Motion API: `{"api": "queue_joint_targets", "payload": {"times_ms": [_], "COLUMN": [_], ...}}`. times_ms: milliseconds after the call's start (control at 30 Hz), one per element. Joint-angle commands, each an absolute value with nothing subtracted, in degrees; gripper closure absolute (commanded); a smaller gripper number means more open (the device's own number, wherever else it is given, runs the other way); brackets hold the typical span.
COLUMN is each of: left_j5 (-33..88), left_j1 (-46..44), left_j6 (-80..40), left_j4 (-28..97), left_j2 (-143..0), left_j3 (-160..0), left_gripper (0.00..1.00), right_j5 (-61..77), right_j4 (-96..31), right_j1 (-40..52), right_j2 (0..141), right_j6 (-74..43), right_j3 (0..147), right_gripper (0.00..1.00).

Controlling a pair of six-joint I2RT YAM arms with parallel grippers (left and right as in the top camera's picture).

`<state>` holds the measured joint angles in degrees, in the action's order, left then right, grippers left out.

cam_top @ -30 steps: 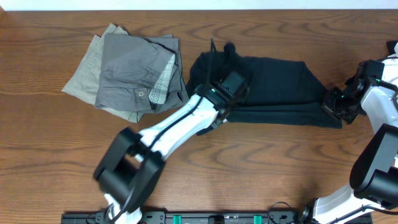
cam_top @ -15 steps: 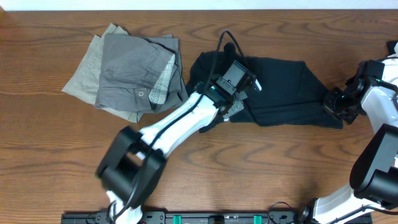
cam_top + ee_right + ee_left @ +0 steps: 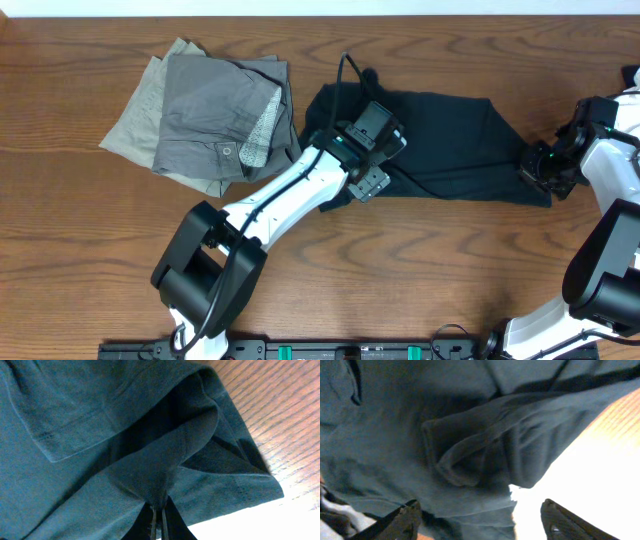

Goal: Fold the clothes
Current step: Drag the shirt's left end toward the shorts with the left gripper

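Note:
The left gripper lowers its open fingers onto the top of the raised black fabric fold by the garment's near edge next and closes, since the fold sits below them.
The long black piece of the clothes (image 3: pixel 450 140) lies across the table's middle and right, folded lengthwise. My left gripper (image 3: pixel 383 160) hovers over its left part with jaws open; in the left wrist view the left gripper (image 3: pixel 480 504) has only loose rumpled black cloth (image 3: pixel 470 445) below its spread fingers. My right gripper (image 3: pixel 535 165) is at the garment's right end. The right wrist view shows the right gripper (image 3: pixel 159 512) shut on a pinched fold of the black cloth (image 3: pixel 165 470). A grey piece (image 3: pixel 215 120) lies on a khaki piece (image 3: pixel 130 130) at the left.
The grey and khaki pile sits just left of the black garment's left end. A black cable (image 3: pixel 346 72) loops up from the left wrist. The table's far edge (image 3: pixel 320 14) runs close behind the clothes. Bare wood (image 3: pixel 420 270) stretches in front.
My left gripper has gone from shut to open, letting go of the black cloth, and has shifted slightly over it. The right gripper has held still.

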<state>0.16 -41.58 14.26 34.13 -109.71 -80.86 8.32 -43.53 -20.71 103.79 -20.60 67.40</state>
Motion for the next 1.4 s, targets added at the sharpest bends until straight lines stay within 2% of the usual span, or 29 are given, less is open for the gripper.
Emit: {"api": "queue_joint_targets", "payload": {"times_ms": [0, 133, 400, 467, 600, 667, 1167, 1233, 1267, 1367], "left_j5": [1.34, 0.51, -3.4, -3.57, -4.21, -4.8, -5.21, -5.21, -5.21, -5.21], "left_j1": [-42.59, -42.68, -42.54, -42.54, -42.52, -42.52, -42.5, -42.5, -42.5, -42.5], "left_j6": [12.36, 13.45, 13.87, 13.91, 14.52, 14.5, 14.5, 14.55, 14.55, 14.74], "left_j4": [34.2, 34.0, 30.94, 30.74, 30.74, 30.76, 32.1, 32.03, 32.03, 32.08], "left_j2": [-111.15, -115.15, -118.06, -118.63, -119.42, -119.11, -114.37, -114.37, -114.37, -114.37], "left_j3": [-79.92, -79.88, -79.88, -79.88, -79.88, -80.03, -80.49, -80.49, -80.49, -80.49], "left_gripper": [0.3, 0.42, 0.44, 0.5, 0.71, 0.76, 0.75, 0.8, 0.87, 0.88], "right_j5": [8.21, 8.21, 8.19, 8.19, 8.19, 8.21, 8.21, 8.21, 8.21, 8.21], "right_j4": [-43.44, -43.44, -43.48, -43.48, -43.53, -43.53, -43.57, -43.57, -43.57, -43.72], "right_j1": [-20.38, -20.38, -20.38, -20.38, -20.38, -20.38, -20.38, -20.38, -20.38, -20.38], "right_j2": [104.16, 104.16, 104.16, 104.16, 104.16, 104.16, 104.16, 104.16, 104.16, 104.16], "right_j6": [-20.97, -20.95, -20.95, -20.95, -20.95, -20.95, -20.95, -20.95, -20.95, -20.95], "right_j3": [67.99, 67.99, 67.99, 67.99, 67.99, 67.99, 67.99, 67.99, 67.99, 67.99], "right_gripper": [0.97, 0.96, 0.95, 0.95, 0.94, 0.95, 0.94, 0.94, 0.94, 0.94]}}
